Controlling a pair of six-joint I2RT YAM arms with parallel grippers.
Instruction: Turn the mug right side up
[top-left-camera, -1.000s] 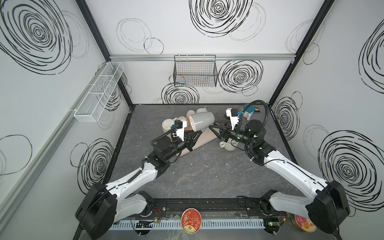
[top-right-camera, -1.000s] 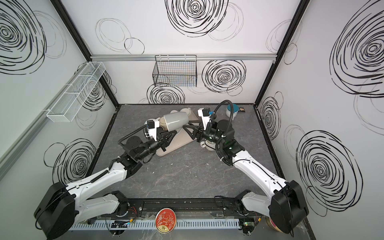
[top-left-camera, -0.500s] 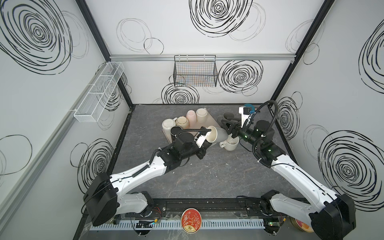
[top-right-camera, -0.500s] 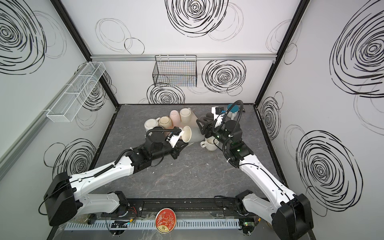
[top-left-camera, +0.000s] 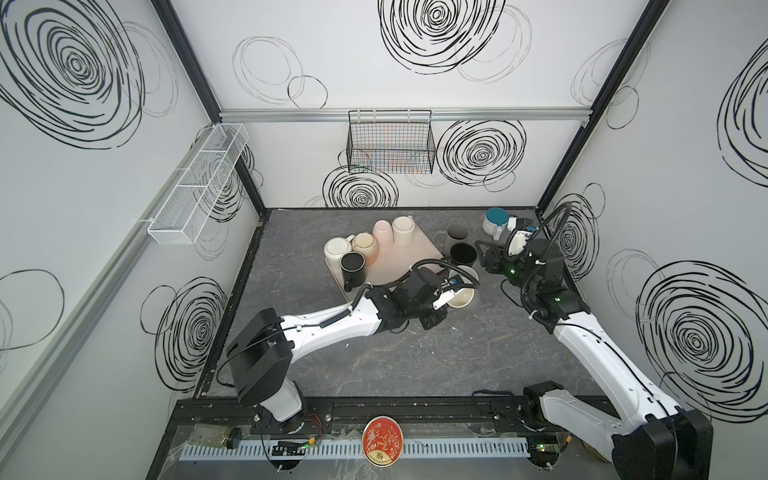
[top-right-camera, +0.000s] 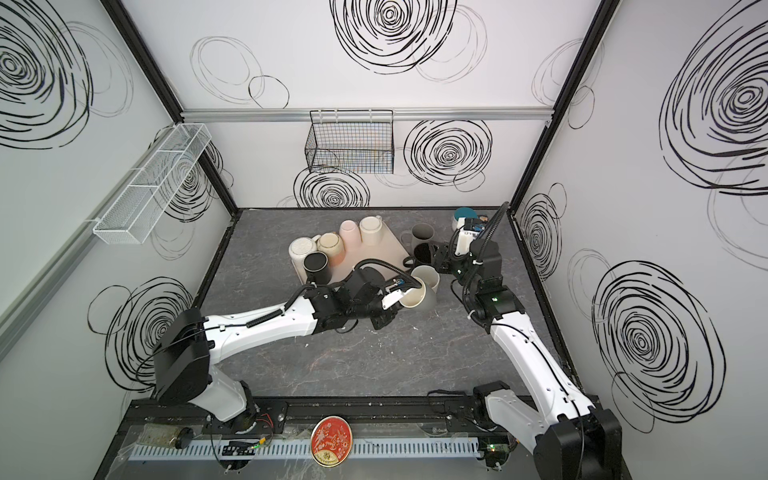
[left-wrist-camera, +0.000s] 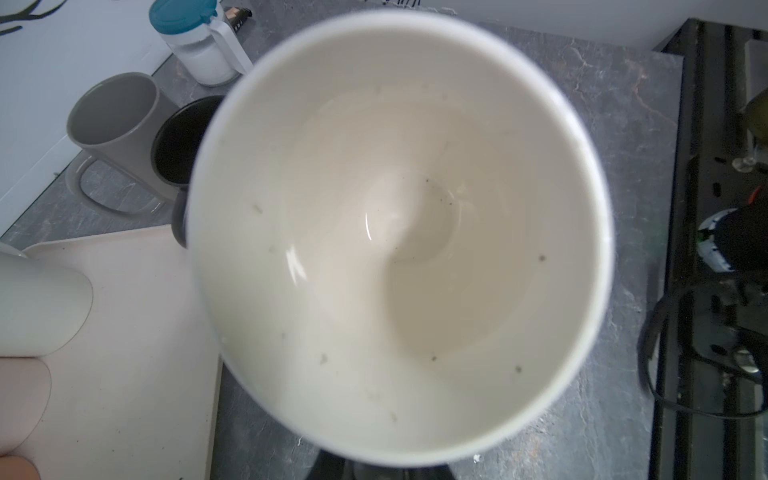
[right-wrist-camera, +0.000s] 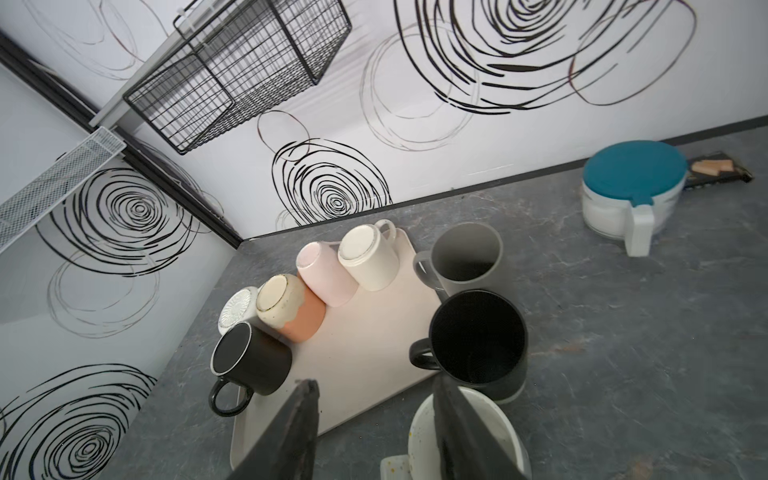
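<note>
The mug hangs tilted. My left gripper will next tilt the mug's base downward, lower the mug onto the bare tabletop (top-left-camera: 466, 316) beside the white mug and let it go.
The mug (top-left-camera: 462, 297) (top-right-camera: 419, 297), grey outside and cream inside, hangs tilted just right of the tray's front corner. Its mouth faces up and to the left. In the left wrist view its cream inside (left-wrist-camera: 399, 232) fills the picture and hides the fingers. My left gripper (top-left-camera: 446, 297) (top-right-camera: 395, 297) is shut on its handle. My right gripper (top-left-camera: 482, 251) (right-wrist-camera: 374, 384) stands open and empty further back right, above an upright white mug (right-wrist-camera: 465, 436) and apart from the held mug.
A pinkish tray (top-left-camera: 399, 266) (right-wrist-camera: 365, 332) carries several upside-down mugs along its left and back. Upright grey mug (top-left-camera: 457, 235) and black mug (top-left-camera: 463, 253) stand right of it. A teal-lidded jar (top-left-camera: 496, 220) sits back right. A wire basket (top-left-camera: 390, 145) hangs on the back wall.
My left arm has brought the mug down from high over the tray to low beside its right front corner, turning it. The right gripper has drawn back to the right, jaws slightly narrower.
</note>
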